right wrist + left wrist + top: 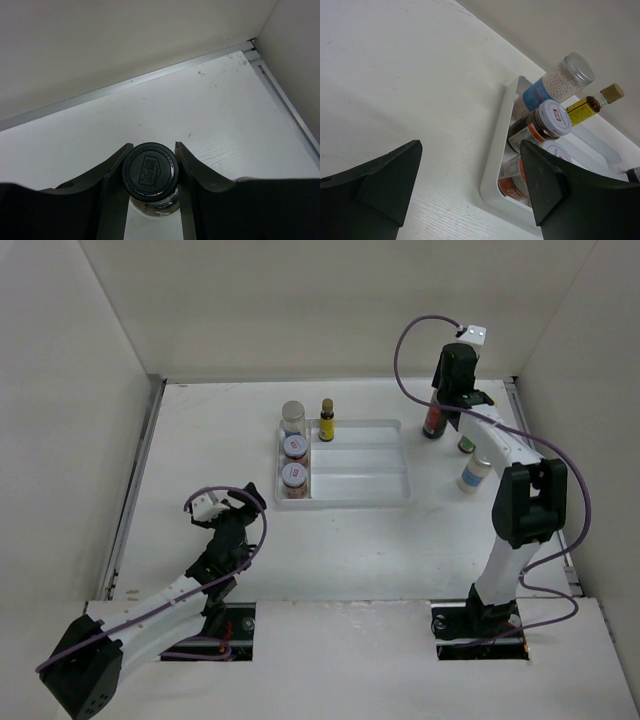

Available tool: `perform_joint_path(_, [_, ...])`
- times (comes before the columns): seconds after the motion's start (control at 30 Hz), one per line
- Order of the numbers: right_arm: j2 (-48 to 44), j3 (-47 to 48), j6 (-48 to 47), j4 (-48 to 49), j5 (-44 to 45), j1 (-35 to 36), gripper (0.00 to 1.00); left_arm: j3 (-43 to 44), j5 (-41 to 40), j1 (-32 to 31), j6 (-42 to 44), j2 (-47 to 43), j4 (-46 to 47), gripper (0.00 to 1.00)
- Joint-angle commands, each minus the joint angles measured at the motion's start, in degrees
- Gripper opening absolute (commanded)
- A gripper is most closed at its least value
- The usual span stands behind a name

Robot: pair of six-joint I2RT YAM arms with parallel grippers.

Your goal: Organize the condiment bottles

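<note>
The robot's right gripper has the bare spot beside the tiny brown bottle (326, 420) on its left in the top view, so it will next lift, move over, lower and let go.
My right gripper (452, 390) is shut on the black cap (150, 171) of the tall dark bottle (434, 423), which stands at the far right of the table; its jaws press both sides of the cap in the right wrist view (153, 146). The green bottle (466, 445) and a clear shaker (475, 475) stand just nearer, partly behind the arm. In the tray's left column are a clear shaker (293, 418) (555, 85) and two red-labelled jars (295, 448) (294, 478). The small yellow-labelled bottle (326, 420) (590, 106) stands beside them. My left gripper (235, 510) (470, 150) is open and empty, left of the tray.
The white divided tray (360, 485) (495, 170) lies at the table's middle, its right compartments bare but for the small yellow-labelled bottle in the back one. White walls enclose the table on the left, back and right; a metal strip runs along the back edge (150, 77).
</note>
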Motion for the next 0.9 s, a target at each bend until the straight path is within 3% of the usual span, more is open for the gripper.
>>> perform_joint_path(0.0, [-9.2, 4.8, -5.2, 9.7, 2.9, 2.3, 0.23, -0.6, 0.7, 0.5, -0.8, 0.7, 4.0, 0.80])
perform_joint_path(0.37, [-9.8, 4.0, -6.1, 13.6, 2.3, 14.6, 0.24, -1.2, 2.0, 0.6, -1.4, 1.3, 5.5, 0.84])
perform_joint_path(0.87, [0.0, 8.6, 0.1, 14.8, -0.1, 21.2, 0.25, -1.3, 2.4, 0.5, -1.5, 1.7, 5.8, 0.84])
